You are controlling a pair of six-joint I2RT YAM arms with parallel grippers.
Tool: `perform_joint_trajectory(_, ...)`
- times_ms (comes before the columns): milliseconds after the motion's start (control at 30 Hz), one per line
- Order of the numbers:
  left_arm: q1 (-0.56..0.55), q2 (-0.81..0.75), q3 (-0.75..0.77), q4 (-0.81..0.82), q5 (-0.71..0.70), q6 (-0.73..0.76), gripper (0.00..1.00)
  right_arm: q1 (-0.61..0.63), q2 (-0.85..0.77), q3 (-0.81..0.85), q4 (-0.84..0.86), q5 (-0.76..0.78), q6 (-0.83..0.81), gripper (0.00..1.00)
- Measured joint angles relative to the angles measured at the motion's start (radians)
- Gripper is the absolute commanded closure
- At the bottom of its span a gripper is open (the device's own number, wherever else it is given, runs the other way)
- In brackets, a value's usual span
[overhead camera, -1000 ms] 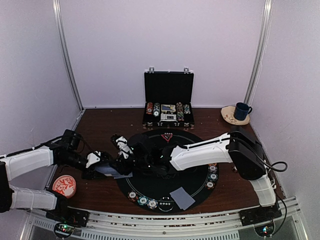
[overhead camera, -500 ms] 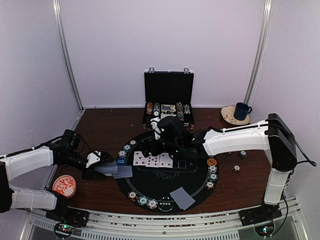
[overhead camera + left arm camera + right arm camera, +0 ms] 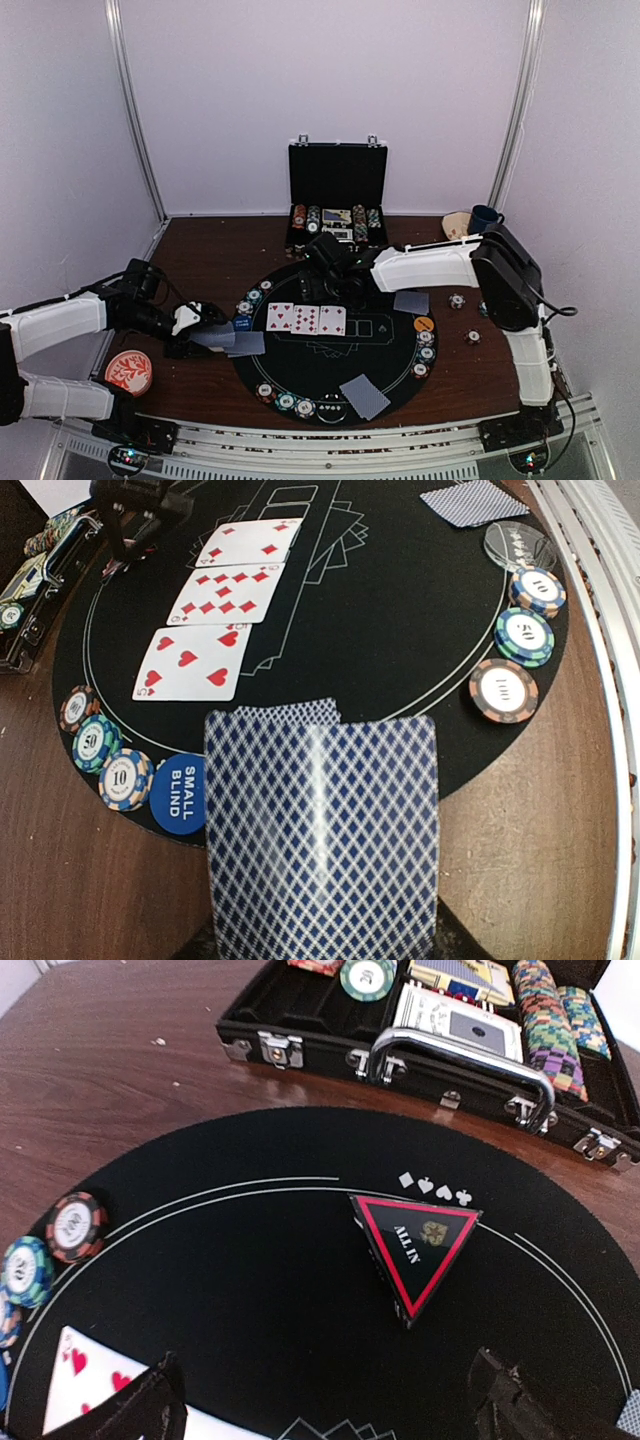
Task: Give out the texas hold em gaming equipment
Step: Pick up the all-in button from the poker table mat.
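My right gripper should move outward toward the briefcase and down around the ALL IN triangle marker point(image 3: 415, 1245) to close, because the marker lies just beyond the open fingers.
My left gripper point(image 3: 207, 330) is shut on a small stack of blue-backed playing cards point(image 3: 322, 830) at the left edge of the black round mat point(image 3: 330, 365); the cards hide its fingers. Three face-up red cards point(image 3: 305, 318) lie in a row mid-mat. My right gripper point(image 3: 330, 1410) is open and empty, low over the far part of the mat, just short of the red-edged ALL IN triangle marker point(image 3: 415, 1245). A face-down card point(image 3: 411, 301) lies at the mat's right and more face-down cards point(image 3: 364, 396) at its near edge. The blue SMALL BLIND disc point(image 3: 182, 792) sits beside striped chips point(image 3: 100, 748).
The open black briefcase point(image 3: 337, 205) with chip rows stands behind the mat. A red-and-white dish point(image 3: 128, 370) lies near left. A blue mug point(image 3: 485, 222) stands far right. Three loose chips point(image 3: 457, 300) lie right of the mat. More chips point(image 3: 290, 402) and an orange disc point(image 3: 424, 324) ring the mat.
My right arm has swung from the mat's left-centre back to its far side, uncovering the three face-up cards and a face-down card at right. The left gripper has held still.
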Motion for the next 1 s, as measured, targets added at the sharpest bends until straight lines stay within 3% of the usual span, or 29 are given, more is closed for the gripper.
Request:
perform_joint_trajectory(200,0.0,0.0,0.0,0.003,-0.001,0.0,0.86,-0.061,0.163,0.154,-0.079,0.0,0.029,0.0)
perform_joint_trajectory(467,0.0,0.0,0.0,0.003,-0.002,0.0,0.86,-0.151,0.187,0.172,-0.085,-0.076,0.037,0.0)
perform_joint_trajectory(800,0.0,0.002,0.0,0.004,-0.003,0.0,0.86,-0.154,0.268,0.309,-0.133,-0.099,0.01,0.0)
perform_joint_trajectory(1000,0.0,0.008,0.0,0.01,-0.004,0.0,0.86,-0.155,0.305,0.379,-0.162,-0.102,-0.009,0.08)
